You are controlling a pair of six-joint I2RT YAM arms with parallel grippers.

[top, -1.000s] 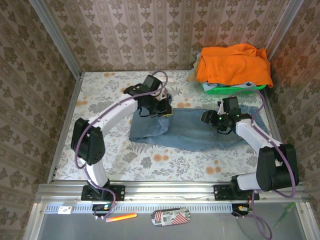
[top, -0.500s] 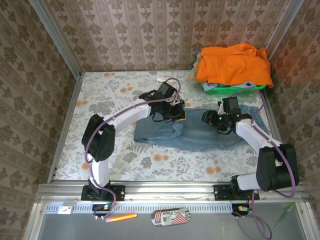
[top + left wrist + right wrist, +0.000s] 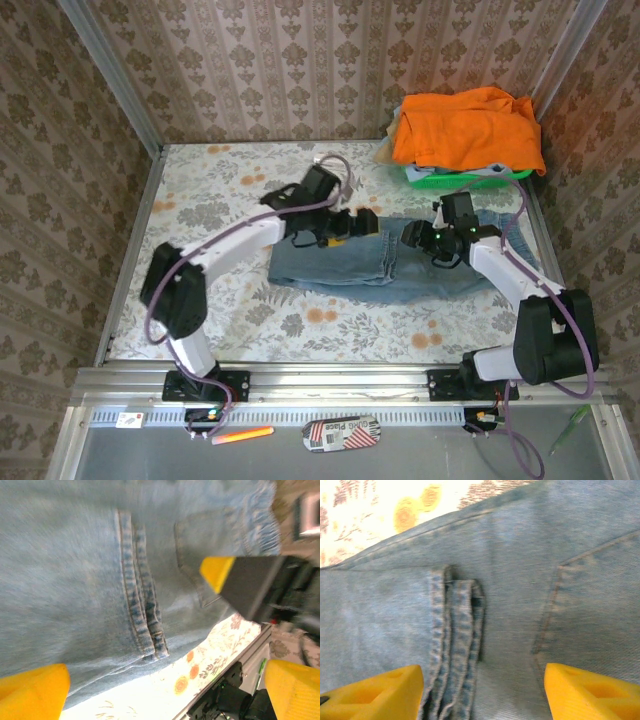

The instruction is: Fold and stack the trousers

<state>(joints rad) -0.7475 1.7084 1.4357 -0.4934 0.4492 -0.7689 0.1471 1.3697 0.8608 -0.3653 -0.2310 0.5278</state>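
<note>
I should move my left gripper away from the hem first, then down onto the folded end [image 3: 274, 258] farthest from my right gripper.
The trousers [image 3: 330, 265], faded blue denim, lie folded across the middle of the flowered table [image 3: 220, 190], their leg ends laid over the seat part. My left gripper [image 3: 357, 222] hovers over the fold's far edge with its jaws wide open and nothing between them [image 3: 165, 695]. Below it are the doubled hem [image 3: 145, 610] and a back pocket [image 3: 210, 545]. My right gripper [image 3: 425, 240] stands open just right of the hem, low over the denim [image 3: 520, 555]. Its yellow fingertips [image 3: 375, 692] straddle the hem [image 3: 455, 630]. I cannot tell whether they touch the cloth.
A pile with a bright orange garment [image 3: 465, 130] sits on a green basket [image 3: 440, 178] at the back right corner. Patterned walls close in three sides. On the front rail lie an orange pen [image 3: 243, 435] and a striped pouch [image 3: 341, 432].
My left gripper carried the leg ends to the right over the rest of the trousers, then opened and let them drop flat. The right arm barely moved.
</note>
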